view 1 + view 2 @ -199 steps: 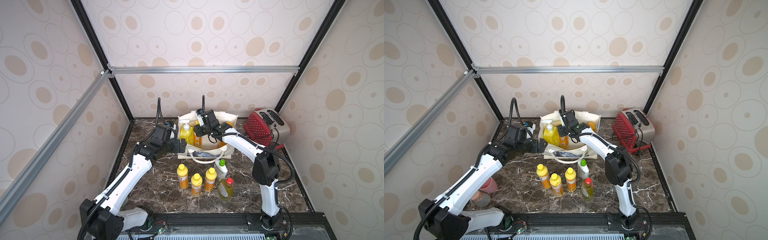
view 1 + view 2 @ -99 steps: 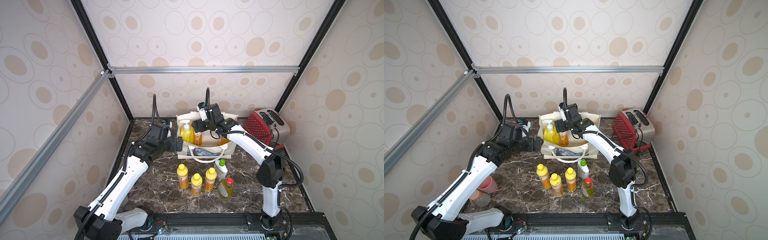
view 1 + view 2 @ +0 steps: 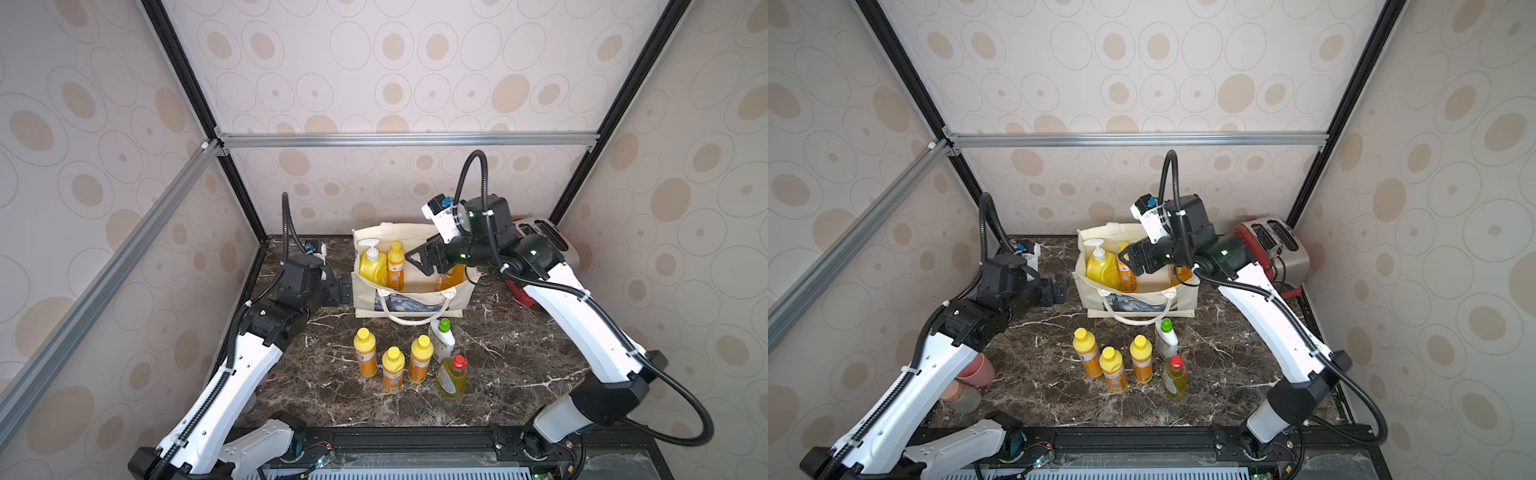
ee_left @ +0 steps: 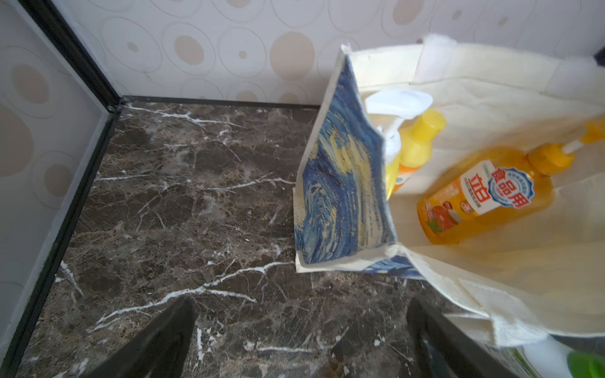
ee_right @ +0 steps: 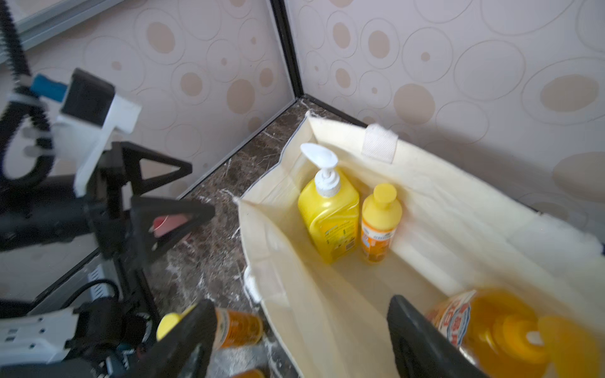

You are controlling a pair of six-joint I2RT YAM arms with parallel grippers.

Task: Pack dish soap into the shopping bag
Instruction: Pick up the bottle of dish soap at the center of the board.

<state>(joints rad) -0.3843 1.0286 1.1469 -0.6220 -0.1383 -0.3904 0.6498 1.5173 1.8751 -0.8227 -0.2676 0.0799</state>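
My right gripper next draws back and down onto the orange bottle's yellow cap (image 3: 421, 342) beside the green-capped bottle, since it stands below and nearer my base.
The cream shopping bag (image 3: 415, 297) (image 3: 1133, 300) stands open at the back of the table. Inside it stand a big yellow pump bottle (image 3: 372, 268) (image 5: 329, 216) and a small orange yellow-capped bottle (image 3: 395, 268) (image 5: 379, 225). An amber pump bottle (image 4: 484, 196) (image 5: 491, 324) leans at the bag's other end. Three small orange bottles (image 3: 392, 370), a white green-capped bottle (image 3: 441, 340) and a yellow-green red-capped bottle (image 3: 452, 376) stand in front. My right gripper (image 3: 426, 259) (image 5: 301, 304) hangs open and empty above the bag. My left gripper (image 3: 341, 289) (image 4: 301, 304) is open beside the bag's left end.
A red toaster (image 3: 1273, 245) stands at the back right, close behind my right arm. Pink cups (image 3: 976, 372) lie near the left wall under my left arm. Enclosure walls close three sides of the marble table (image 3: 519, 353).
My right gripper opened, rose out of the bag and drew back to the right, leaving the small orange bottle standing beside the yellow pump bottle. My left gripper backed off the bag's left end.
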